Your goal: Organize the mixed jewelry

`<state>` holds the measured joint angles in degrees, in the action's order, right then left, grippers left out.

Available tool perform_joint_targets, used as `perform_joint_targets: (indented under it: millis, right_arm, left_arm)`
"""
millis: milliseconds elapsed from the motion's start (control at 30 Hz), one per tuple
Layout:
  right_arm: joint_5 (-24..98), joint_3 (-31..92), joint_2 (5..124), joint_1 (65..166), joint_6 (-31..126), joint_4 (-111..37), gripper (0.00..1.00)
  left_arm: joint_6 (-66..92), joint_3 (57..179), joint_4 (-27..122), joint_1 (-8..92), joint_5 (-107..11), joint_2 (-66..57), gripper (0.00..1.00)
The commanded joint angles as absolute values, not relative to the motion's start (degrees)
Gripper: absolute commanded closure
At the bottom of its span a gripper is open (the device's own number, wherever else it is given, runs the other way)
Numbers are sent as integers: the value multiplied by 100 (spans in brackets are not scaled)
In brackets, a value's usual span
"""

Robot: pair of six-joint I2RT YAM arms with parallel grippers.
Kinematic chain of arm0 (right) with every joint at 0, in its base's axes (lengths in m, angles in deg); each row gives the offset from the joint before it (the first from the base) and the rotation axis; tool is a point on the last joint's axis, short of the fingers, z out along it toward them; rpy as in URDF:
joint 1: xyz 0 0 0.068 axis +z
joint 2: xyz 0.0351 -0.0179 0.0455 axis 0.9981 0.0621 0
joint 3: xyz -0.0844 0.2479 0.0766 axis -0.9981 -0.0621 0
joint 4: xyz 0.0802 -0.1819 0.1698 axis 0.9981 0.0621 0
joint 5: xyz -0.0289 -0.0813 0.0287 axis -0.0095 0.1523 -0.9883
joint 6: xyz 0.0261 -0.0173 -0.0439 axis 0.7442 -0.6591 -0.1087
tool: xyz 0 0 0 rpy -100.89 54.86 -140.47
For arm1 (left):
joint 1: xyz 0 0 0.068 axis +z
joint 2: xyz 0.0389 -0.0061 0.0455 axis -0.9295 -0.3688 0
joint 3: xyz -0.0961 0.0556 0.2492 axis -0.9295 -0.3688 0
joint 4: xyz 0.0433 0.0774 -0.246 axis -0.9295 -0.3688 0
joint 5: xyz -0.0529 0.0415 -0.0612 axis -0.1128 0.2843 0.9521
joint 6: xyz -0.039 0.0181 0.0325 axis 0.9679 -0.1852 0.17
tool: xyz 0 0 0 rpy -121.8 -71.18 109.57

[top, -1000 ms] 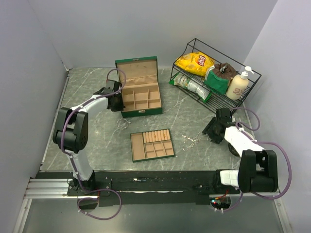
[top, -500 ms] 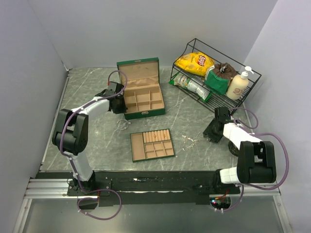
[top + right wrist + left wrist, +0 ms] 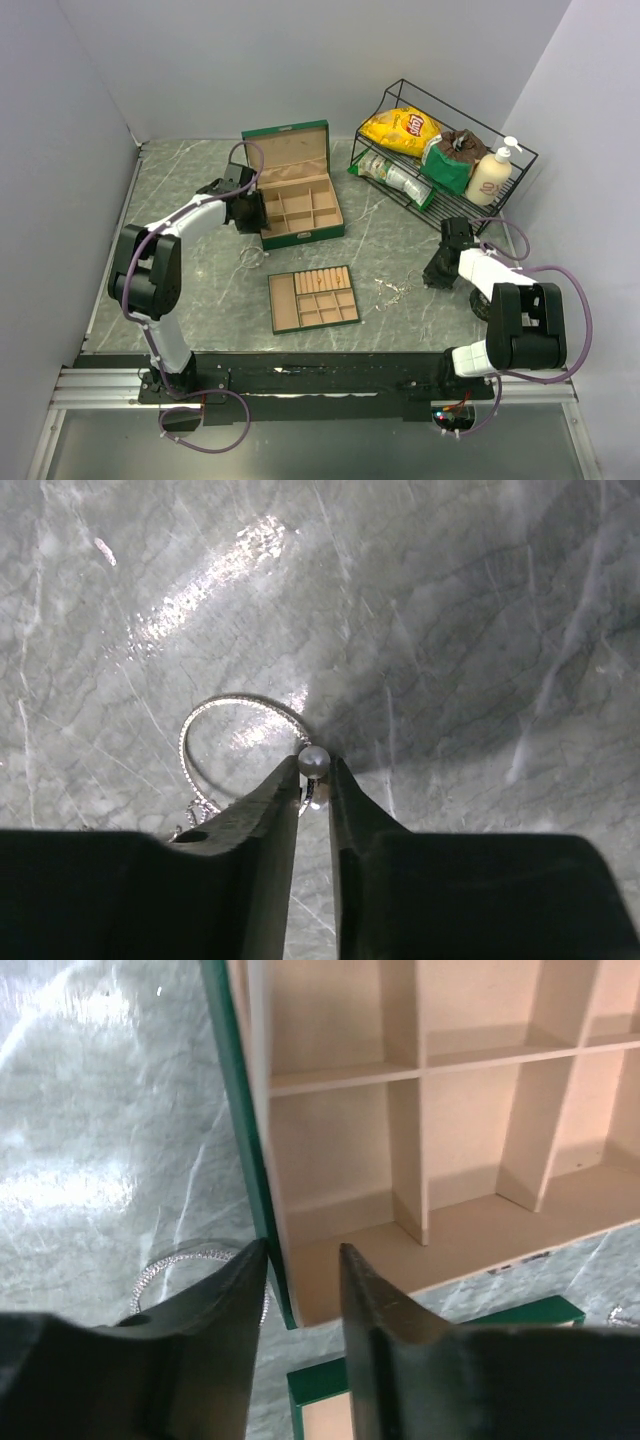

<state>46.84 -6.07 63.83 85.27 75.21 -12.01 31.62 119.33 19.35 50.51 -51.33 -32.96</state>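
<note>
My right gripper lifts outward, to the left in the top view, next, then goes down into the green box's near rack-side section [image 3: 327, 217] and releases there, because it's empty.
My left gripper [image 3: 252, 211] straddles the left wall of the open green box [image 3: 300, 232]. One finger is outside the wall and one is inside a tan compartment [image 3: 340, 1160]. The jaws are open around that wall. A sparkly wire bangle [image 3: 158, 1266] lies on the marble just left of the box, also the bangle [image 3: 251, 257]. My right gripper [image 3: 313, 780] is low over the table and shut on a small pearl piece [image 3: 313, 759]. The pearl touches a thin beaded ring [image 3: 215, 712]. Fine chains [image 3: 393, 290] lie left of the right gripper [image 3: 437, 272].
The flat tan divided tray [image 3: 313, 298] sits at the front centre, its green rim [image 3: 318, 1388] visible. A black wire rack [image 3: 440, 150] with a chip bag, snack packs and a pump bottle stands at the back right. Grey walls close in both sides.
The green box has slid and turned to the right together with my left gripper. The right arm's elbow has swung in, while its gripper stays low at nearly the same spot.
</note>
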Motion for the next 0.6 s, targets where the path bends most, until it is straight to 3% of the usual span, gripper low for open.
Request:
perform_joint_targets:
  millis: [0,267,567]
  right_arm:
    - [4616,-429,6416,8503,7336,-1439,84]
    - [4563,-227,6039,8512,7195,-1334,95]
    - [4203,36,5503,8582,7151,-1157,96]
  left_arm:
    - [2872,12250,1994,5008,-5087,-2930,53]
    - [2353,11750,2153,5174,-6097,-1973,29]
    - [2370,10889,2784,6124,-6257,-1067,15]
